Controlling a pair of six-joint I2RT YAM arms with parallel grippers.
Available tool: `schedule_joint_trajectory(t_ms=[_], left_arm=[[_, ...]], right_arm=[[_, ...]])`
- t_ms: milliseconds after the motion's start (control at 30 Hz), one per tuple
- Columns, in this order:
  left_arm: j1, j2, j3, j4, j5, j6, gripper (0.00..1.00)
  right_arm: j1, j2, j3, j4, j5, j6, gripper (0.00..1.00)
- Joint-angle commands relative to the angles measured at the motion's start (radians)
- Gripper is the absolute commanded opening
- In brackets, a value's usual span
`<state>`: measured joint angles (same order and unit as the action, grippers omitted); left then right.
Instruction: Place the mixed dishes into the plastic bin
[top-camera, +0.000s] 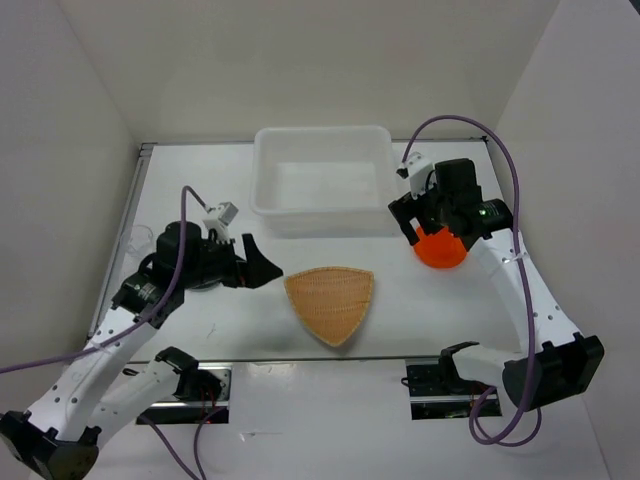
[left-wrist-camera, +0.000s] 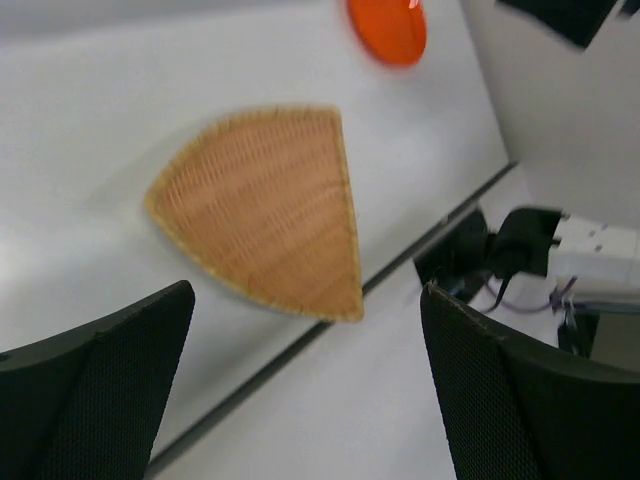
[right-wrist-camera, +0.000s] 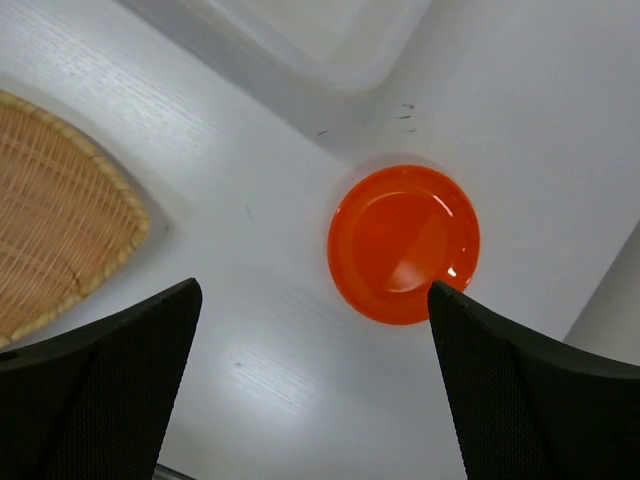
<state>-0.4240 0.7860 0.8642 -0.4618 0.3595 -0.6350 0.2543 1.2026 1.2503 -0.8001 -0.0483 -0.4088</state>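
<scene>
My open left gripper lowers to the right in the top view next, onto the woven plate's nearest side edge (top-camera: 304, 314) (left-wrist-camera: 236, 284), since that edge lies uncovered facing it.
The tan woven fan-shaped plate (top-camera: 330, 301) lies flat at the table's middle front; it also shows in the left wrist view (left-wrist-camera: 265, 222) and the right wrist view (right-wrist-camera: 50, 225). The small orange plate (top-camera: 441, 251) lies right of the white plastic bin (top-camera: 320, 190) and shows in the right wrist view (right-wrist-camera: 404, 243). My right gripper (top-camera: 430, 235) hovers open just above it, empty (right-wrist-camera: 312, 288). My left gripper (top-camera: 262, 258) is open and empty, left of the woven plate (left-wrist-camera: 308, 290). One clear cup (top-camera: 138, 240) stands at the far left. The black plate is out of view.
The bin looks empty inside; its corner shows in the right wrist view (right-wrist-camera: 320, 40). White walls enclose the table on three sides. A dark seam (top-camera: 320, 358) runs along the table's front, with both arm bases mounted in front of it.
</scene>
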Motion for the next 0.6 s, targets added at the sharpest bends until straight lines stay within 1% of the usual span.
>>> schedule_joint_trajectory(t_ms=[0,33,100,167,200,233,267,300,400,500,567], left_arm=[[-0.025,-0.019,-0.092,-0.020,0.132,-0.032,1.00],[-0.035,-0.019,-0.146,-0.020,0.165,-0.043,1.00],[-0.044,-0.019,-0.203,0.032,0.223,-0.078,1.00],[-0.053,0.004,-0.266,0.086,0.271,-0.101,1.00],[-0.053,0.018,-0.281,0.103,0.292,-0.101,1.00],[-0.053,0.068,-0.295,0.121,0.339,-0.101,1.00],[-0.068,0.102,-0.295,0.155,0.357,-0.101,1.00],[-0.078,0.136,-0.312,0.167,0.357,-0.101,1.00],[-0.122,0.302,-0.312,0.180,0.343,-0.110,1.00],[-0.145,0.389,-0.312,0.210,0.334,-0.124,1.00],[-0.157,0.423,-0.339,0.289,0.343,-0.149,1.00]], right_arm=[[-0.016,-0.025,-0.017,-0.059,-0.094,0.027,0.98],[-0.032,-0.025,-0.017,-0.068,-0.123,0.037,0.98],[-0.042,-0.025,-0.028,-0.080,-0.209,0.038,0.98],[-0.043,-0.015,-0.038,-0.091,-0.251,0.027,0.98],[-0.043,-0.015,-0.038,-0.091,-0.251,0.027,0.98],[-0.043,-0.002,-0.038,-0.091,-0.251,0.018,0.98],[-0.043,0.011,-0.038,-0.091,-0.236,0.018,0.98],[-0.043,0.011,-0.038,-0.091,-0.226,0.018,0.98],[-0.043,0.032,-0.016,-0.091,-0.226,0.018,0.98],[-0.043,0.052,0.009,-0.102,-0.237,0.007,0.98],[-0.043,0.052,0.018,-0.102,-0.228,-0.002,0.98]])
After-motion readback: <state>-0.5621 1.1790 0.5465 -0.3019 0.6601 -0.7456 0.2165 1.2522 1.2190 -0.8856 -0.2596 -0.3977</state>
